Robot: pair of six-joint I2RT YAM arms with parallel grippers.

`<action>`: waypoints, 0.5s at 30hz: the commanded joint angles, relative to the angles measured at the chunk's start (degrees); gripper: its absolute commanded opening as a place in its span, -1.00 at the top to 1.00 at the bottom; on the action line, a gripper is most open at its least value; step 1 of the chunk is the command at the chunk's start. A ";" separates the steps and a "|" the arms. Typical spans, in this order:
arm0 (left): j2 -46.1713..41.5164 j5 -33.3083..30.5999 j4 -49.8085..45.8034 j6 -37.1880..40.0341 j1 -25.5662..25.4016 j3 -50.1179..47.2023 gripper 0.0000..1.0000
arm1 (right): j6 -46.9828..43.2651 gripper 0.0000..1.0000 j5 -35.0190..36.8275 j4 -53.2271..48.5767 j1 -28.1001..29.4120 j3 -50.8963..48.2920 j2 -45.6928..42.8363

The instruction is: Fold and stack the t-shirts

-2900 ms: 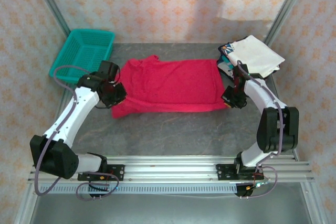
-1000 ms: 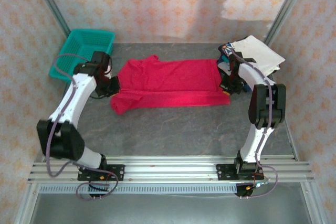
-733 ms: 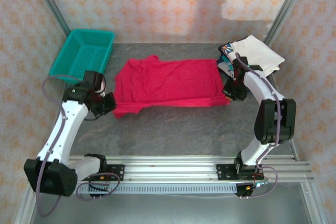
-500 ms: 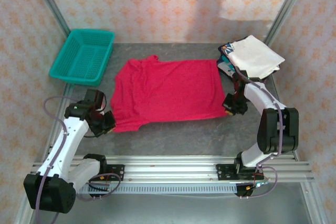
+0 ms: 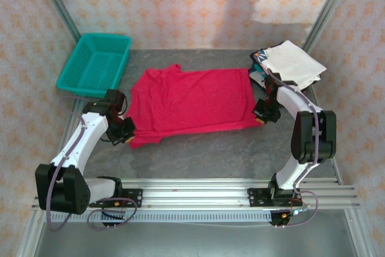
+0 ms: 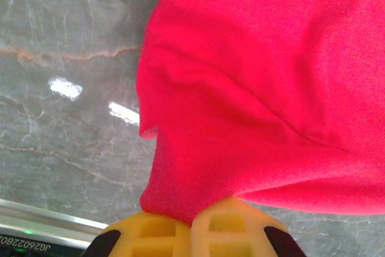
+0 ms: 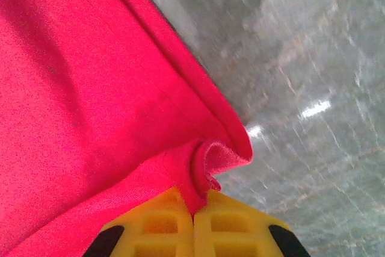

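Observation:
Next, my left gripper carries the shirt's near corner outward onto the shirt's side by the basket and releases it, as both near corners are held.
A bright red t-shirt (image 5: 192, 97) lies spread over the middle of the grey table (image 5: 210, 154). My left gripper (image 5: 124, 132) is shut on its near left corner. In the left wrist view the yellow fingertips (image 6: 162, 233) pinch a fold of the red cloth (image 6: 271, 88). My right gripper (image 5: 262, 114) is shut on the near right corner, and in the right wrist view the gripper (image 7: 194, 209) clamps a curled hem of the shirt (image 7: 90, 88). A folded white t-shirt (image 5: 293, 64) rests on dark printed t-shirts (image 5: 258, 69) at the back right.
A teal mesh basket (image 5: 96, 63) stands at the back left, close to my left arm. Metal frame posts rise at both back corners. An aluminium rail (image 5: 198, 194) runs along the near edge. Bare table lies between the shirt and the rail.
Both grippers drew the red shirt's near edge toward the front, spreading it wider. In the last half second they moved back a little, the left one also rightward.

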 commanded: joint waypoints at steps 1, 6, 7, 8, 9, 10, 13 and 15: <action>2.44 -3.89 0.89 2.31 -0.24 2.88 1.00 | -0.82 0.96 1.07 -0.71 -0.44 3.48 2.49; 7.03 -5.39 1.05 3.48 -0.17 6.49 1.00 | -1.18 0.95 1.37 -1.07 -0.43 6.21 4.91; 7.80 -5.95 1.09 5.12 -0.20 7.45 1.00 | -1.27 0.96 1.48 -1.06 -0.44 6.59 5.30; 8.62 -6.48 0.97 5.48 -0.24 8.61 1.00 | -1.36 0.96 1.62 -1.14 -0.42 6.98 5.81; 9.46 -6.70 0.88 5.87 -0.16 9.62 1.00 | -1.41 0.96 1.78 -1.30 -0.40 7.35 6.18; 10.55 -6.64 0.70 6.28 -0.18 10.73 1.00 | -1.57 0.96 1.91 -1.33 -0.44 7.64 6.62; 13.63 -7.00 0.70 7.72 -0.20 13.65 1.00 | -1.65 0.96 2.20 -1.16 -0.44 8.33 7.90; 16.08 -7.47 0.22 9.06 -0.18 15.87 1.00 | -1.68 0.96 2.27 -1.01 -0.44 8.48 8.49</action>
